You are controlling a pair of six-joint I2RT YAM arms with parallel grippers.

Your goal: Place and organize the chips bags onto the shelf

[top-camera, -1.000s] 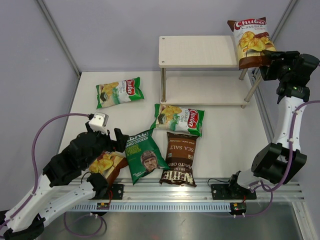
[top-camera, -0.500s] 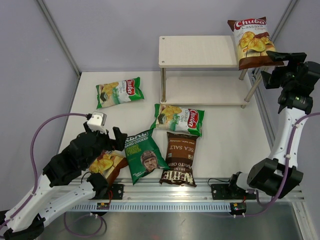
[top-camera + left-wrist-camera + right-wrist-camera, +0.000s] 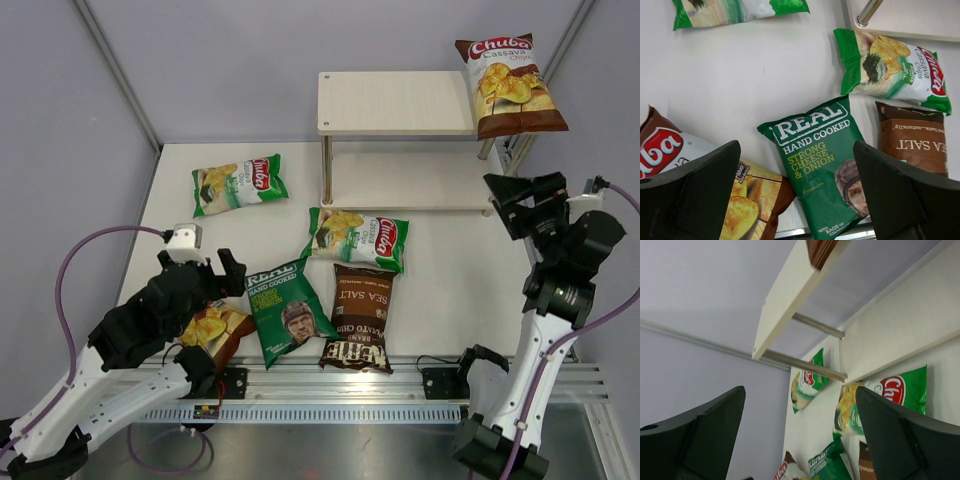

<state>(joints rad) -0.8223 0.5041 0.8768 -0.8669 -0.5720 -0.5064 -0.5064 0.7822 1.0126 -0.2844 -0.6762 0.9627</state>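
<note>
My left gripper should next move toward the brown Chuba [image 3: 755, 195], which lies slanted below toward the left in the wrist view, and then turn and go down astride its white middle [image 3: 686, 159].
One brown-and-white Chuba bag [image 3: 508, 85] stands on the right end of the shelf's top board [image 3: 395, 102]. My right gripper [image 3: 525, 195] is open and empty, below and in front of that end; its wrist view [image 3: 800, 440] looks under the top board [image 3: 790, 295]. My left gripper [image 3: 200, 280] is open and empty above the second brown Chuba bag [image 3: 215, 330], beside the dark green REAL bag [image 3: 290, 310]. In the left wrist view the gripper [image 3: 797, 200] straddles the REAL bag [image 3: 815, 155] and the brown Chuba [image 3: 755, 195]. The Kettle bag [image 3: 360, 318] and two green Chuba bags [image 3: 358, 238] [image 3: 238, 184] lie flat.
The shelf's lower board [image 3: 410, 180] holds nothing. A metal shelf leg [image 3: 326, 170] stands just behind the middle green bag. Grey walls close the table at the left, back and right. An aluminium rail [image 3: 340, 400] runs along the near edge.
My right gripper has drawn back and down from the brown Chuba bag, which stays on the top board. My left gripper has shifted slightly left and down.
</note>
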